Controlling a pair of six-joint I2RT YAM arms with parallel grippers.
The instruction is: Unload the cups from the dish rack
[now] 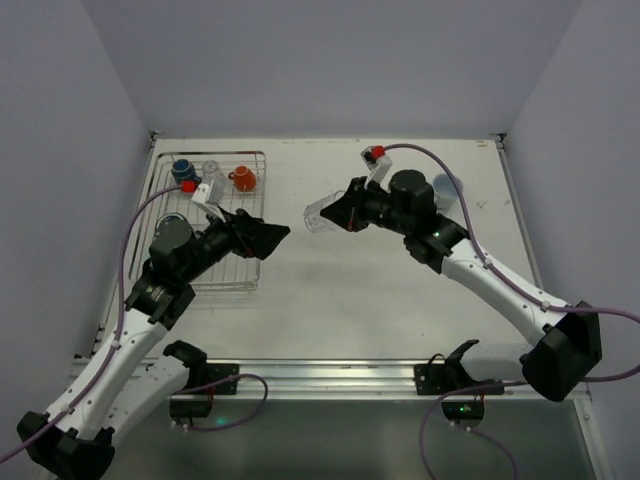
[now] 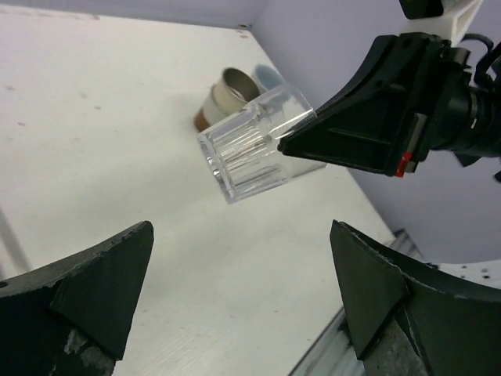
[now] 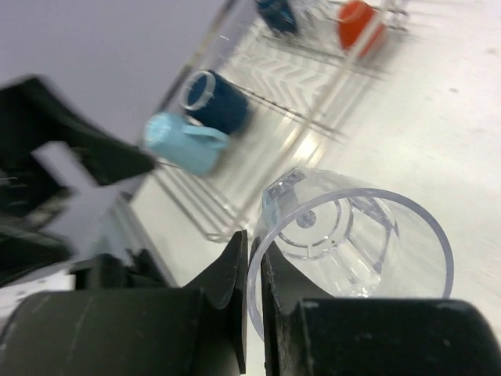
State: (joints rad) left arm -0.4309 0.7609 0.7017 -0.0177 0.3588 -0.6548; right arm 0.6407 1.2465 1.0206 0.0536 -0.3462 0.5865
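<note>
The glass is tilted, so my right gripper should turn its fingers downward to stand it upright. It should then lower the glass's base onto the bare tabletop below and let go of the glass's rim.
My right gripper (image 1: 336, 213) is shut on the rim of a clear glass (image 1: 317, 216), one finger inside and one outside, and holds it tilted above the table's middle. The wrist view shows the same pinch, right gripper (image 3: 256, 258) on the glass (image 3: 356, 235). My left gripper (image 1: 277, 232) stands open and empty by the dish rack's (image 1: 236, 272) right edge, facing the held glass (image 2: 254, 149). In the rack are a dark blue mug (image 1: 182, 171), another clear glass (image 1: 211, 168), an orange mug (image 1: 243, 178) and a light blue cup (image 3: 182, 142).
Past the held glass, a cream cup (image 2: 232, 90) and a light blue cup (image 2: 268, 76) rest on the table at the right. Walls close in the table on the left, back and right. A metal rail (image 1: 330, 372) runs along the near edge.
</note>
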